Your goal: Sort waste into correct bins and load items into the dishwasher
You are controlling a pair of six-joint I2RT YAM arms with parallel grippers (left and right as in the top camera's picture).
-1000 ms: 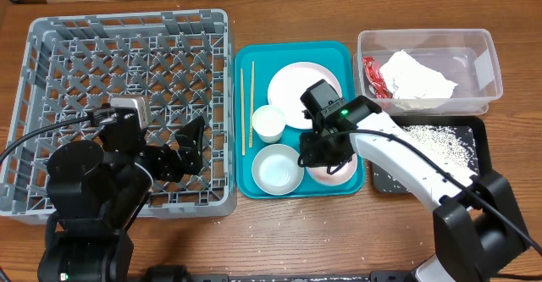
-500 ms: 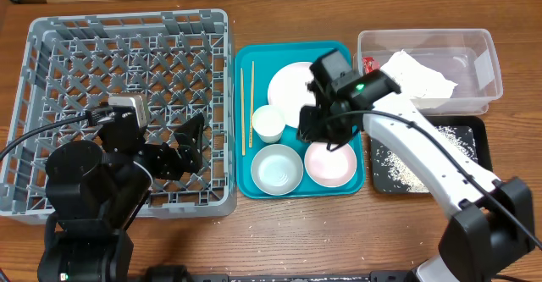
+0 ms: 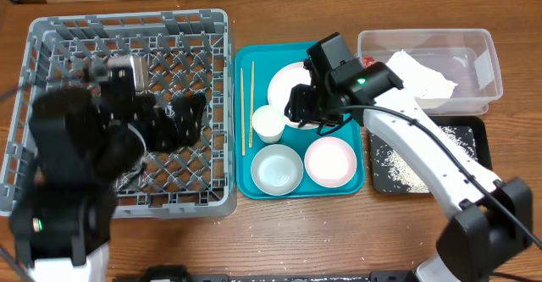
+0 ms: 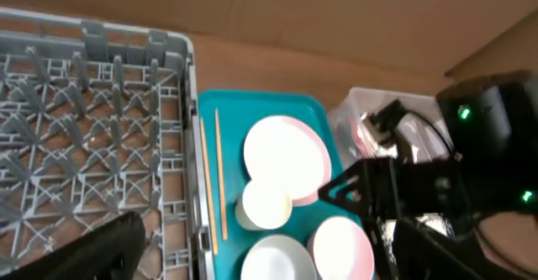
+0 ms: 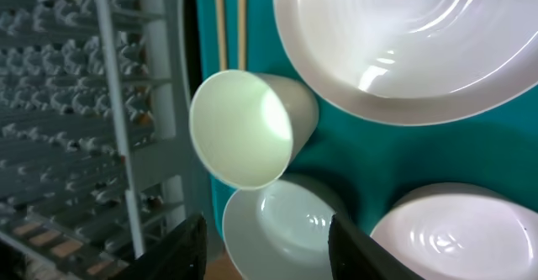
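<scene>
My right gripper isn't holding anything beside the cup, whose opening faces up. It will next lower and move toward the cup, with its fingers on both sides of the cup's rim facing the clear tub.
On the teal tray lie a white plate, a cup, a pale bowl, a small dish and two chopsticks. My right gripper hovers open and empty over the plate's near edge, beside the cup. In the right wrist view its open gripper is above the bowl, with the cup just ahead. My left gripper is open and empty over the grey rack. The napkin lies in the clear tub. Rice lies in the black tray.
The right arm crosses the tub's left end, where a bit of red wrapper shows. The left wrist view shows the rack, chopsticks, plate and cup. A cardboard wall stands behind the table.
My right gripper has moved from over the small dish toward the back left, to the plate and cup. My left arm has shifted toward the back of the rack and is blurred.
</scene>
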